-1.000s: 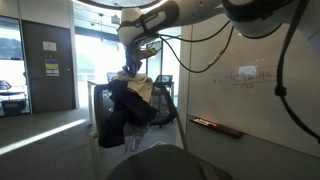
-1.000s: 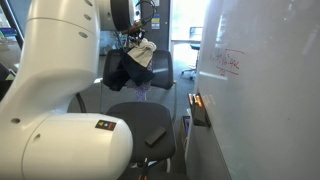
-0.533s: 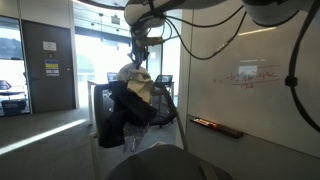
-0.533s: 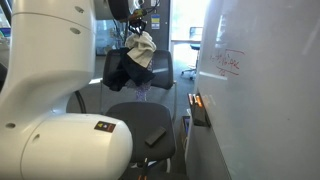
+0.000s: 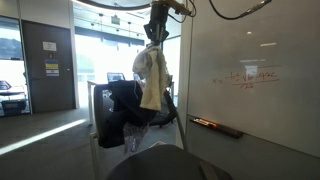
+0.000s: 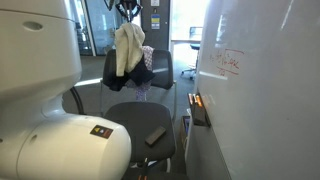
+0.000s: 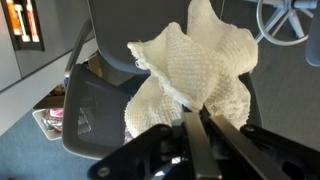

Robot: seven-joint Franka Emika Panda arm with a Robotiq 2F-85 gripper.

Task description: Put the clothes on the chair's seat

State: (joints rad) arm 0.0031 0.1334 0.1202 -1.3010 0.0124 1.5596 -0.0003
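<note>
The second chair's seat is below my gripper and nearer the base, and it is bare beside the small dark object. My gripper needs to move down and back next to release the cream knit (image 7: 195,70).
My gripper (image 5: 153,37) is shut on a cream knitted garment (image 5: 151,78) and holds it hanging in the air above a dark office chair (image 5: 112,118). The garment also shows in an exterior view (image 6: 128,50), dangling in front of the chair's backrest (image 6: 150,70). In the wrist view the jaws (image 7: 195,117) pinch the top of the cream knit (image 7: 195,70), with the chair's seat (image 7: 100,115) below it. A dark garment (image 5: 128,105) lies draped over the chair.
A whiteboard wall (image 5: 255,70) with a marker tray (image 5: 215,125) runs along one side. The chair's seat (image 6: 140,125), with a small dark object on it, is nearer the robot base (image 6: 60,140). Glass doors (image 5: 45,65) are behind.
The gripper has risen and moved away from the chair's backrest toward the robot base, lifting the cream garment off the chair so that it now hangs free, while the dark garment stays on the chair.
</note>
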